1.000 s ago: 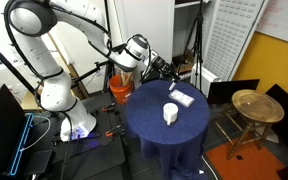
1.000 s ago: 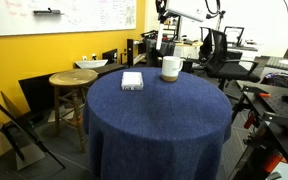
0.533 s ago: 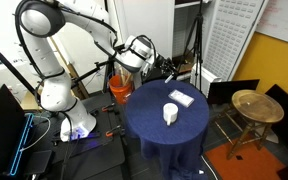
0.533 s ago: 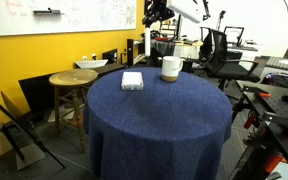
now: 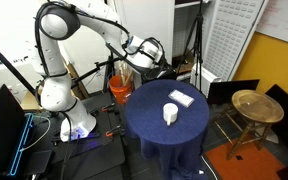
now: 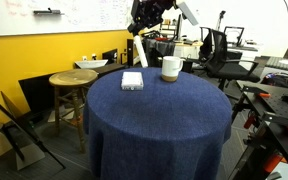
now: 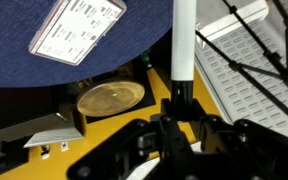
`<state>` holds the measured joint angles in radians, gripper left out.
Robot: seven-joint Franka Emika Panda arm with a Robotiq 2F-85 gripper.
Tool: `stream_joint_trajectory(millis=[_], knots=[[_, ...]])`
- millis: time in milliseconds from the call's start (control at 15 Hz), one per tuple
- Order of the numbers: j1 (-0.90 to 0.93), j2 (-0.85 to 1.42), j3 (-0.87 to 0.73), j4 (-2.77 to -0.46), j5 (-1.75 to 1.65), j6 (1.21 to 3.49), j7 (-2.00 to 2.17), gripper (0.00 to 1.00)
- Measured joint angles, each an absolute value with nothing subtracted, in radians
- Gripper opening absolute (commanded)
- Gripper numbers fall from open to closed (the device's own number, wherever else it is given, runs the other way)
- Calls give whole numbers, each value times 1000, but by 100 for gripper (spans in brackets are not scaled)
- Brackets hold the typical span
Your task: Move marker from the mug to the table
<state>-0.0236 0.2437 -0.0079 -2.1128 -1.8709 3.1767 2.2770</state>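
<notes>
I will next bring my gripper down and back toward my base, tilting the marker level onto that open cloth point(image 5: 146, 105), as bare navy cloth lies clear of the mug point(image 5: 170, 114) and case.
My gripper point(image 7: 181, 125) is shut on the marker point(image 7: 183, 40), a thin white stick with a dark end that points straight out from the jaws. In both exterior views the gripper point(image 5: 162, 66) point(image 6: 144, 17) hangs in the air above the back rim of the navy-draped table point(image 5: 154, 132) point(image 6: 154, 115). The white mug point(image 5: 170, 114) point(image 6: 171, 68) stands upright on the table, apart from the gripper. The wrist view shows the table's edge point(image 7: 24, 62) below the marker; the mug is out of that view.
A flat plastic case point(image 5: 181, 98) point(image 6: 132, 81) point(image 7: 76, 28) lies on the table near the mug. A small golden-brown round stool point(image 5: 256, 105) point(image 6: 72, 78) point(image 7: 111, 98) stands beside it. Office chairs, tripods and equipment crowd the floor around.
The gripper has moved sideways towards the table's back rim, and the arm's elbow has swung over. The mug and case have not moved.
</notes>
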Motion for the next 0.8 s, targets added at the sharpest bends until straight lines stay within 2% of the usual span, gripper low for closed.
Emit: stream_joint_trajectory(millis=[267, 533, 600, 667, 800], knots=[[-20, 330, -17, -2081, -1866, 3289, 2125, 5], [-30, 409, -5, -2114, -1713, 3337, 1820, 5], [-30, 427, -1, -2133, -1666, 3337, 1740, 46], [-30, 441, 5, -2155, -1616, 3337, 1661, 48], [-27, 464, 19, -2197, -1548, 3335, 1543, 62]])
